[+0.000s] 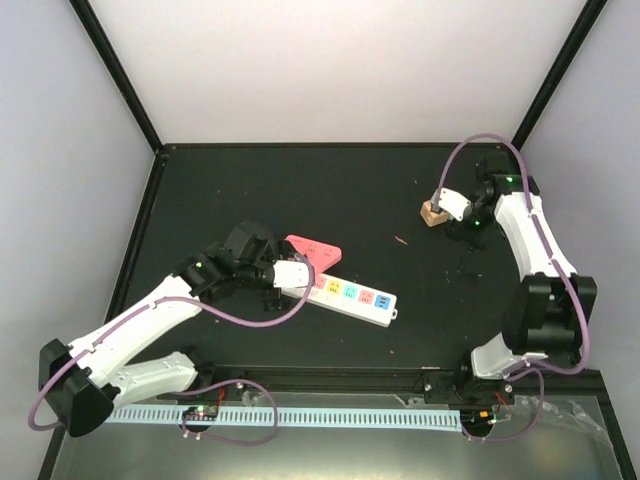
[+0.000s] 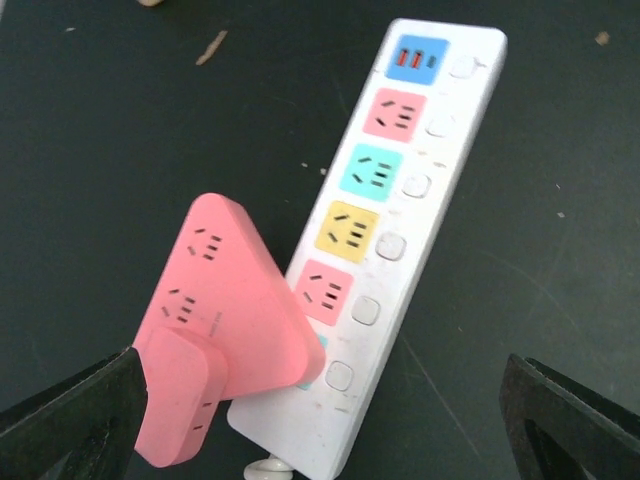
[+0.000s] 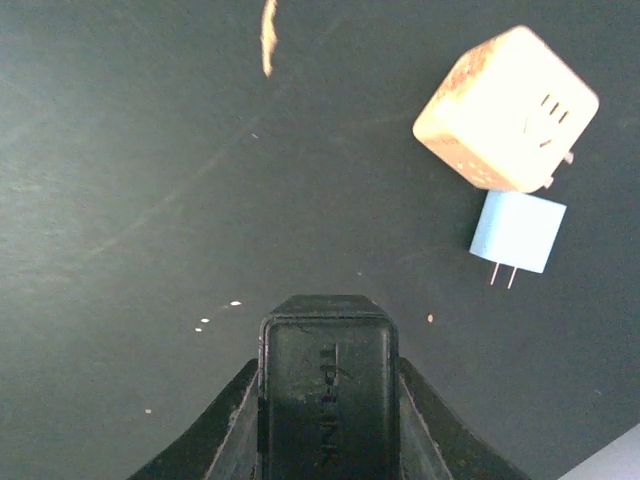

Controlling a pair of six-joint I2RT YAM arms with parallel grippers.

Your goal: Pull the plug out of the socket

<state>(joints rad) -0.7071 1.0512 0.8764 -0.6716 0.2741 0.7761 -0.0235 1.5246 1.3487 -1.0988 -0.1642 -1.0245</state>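
Observation:
The robot's right gripper holds the black plug block, so next it needs to lower the block onto bare table beside the beige cube adapter.
The white power strip (image 1: 352, 297) lies on the black table, with its coloured outlets showing in the left wrist view (image 2: 400, 240). A pink triangular plug adapter (image 2: 225, 320) sits over the teal outlet at the strip's near end and leans off to the left; it also shows from above (image 1: 313, 251). My left gripper (image 2: 320, 430) is open wide, its fingers (image 2: 75, 425) either side of the pink adapter and the strip end. My right gripper (image 3: 328, 440) is at the back right (image 1: 470, 224), shut on a black plug block (image 3: 328, 370).
A beige cube adapter (image 3: 505, 105) and a small blue two-pin plug (image 3: 517, 232) lie on the table just ahead and to the right of my right gripper; the cube also shows from above (image 1: 434, 213). A wood chip (image 3: 268, 35) lies farther off.

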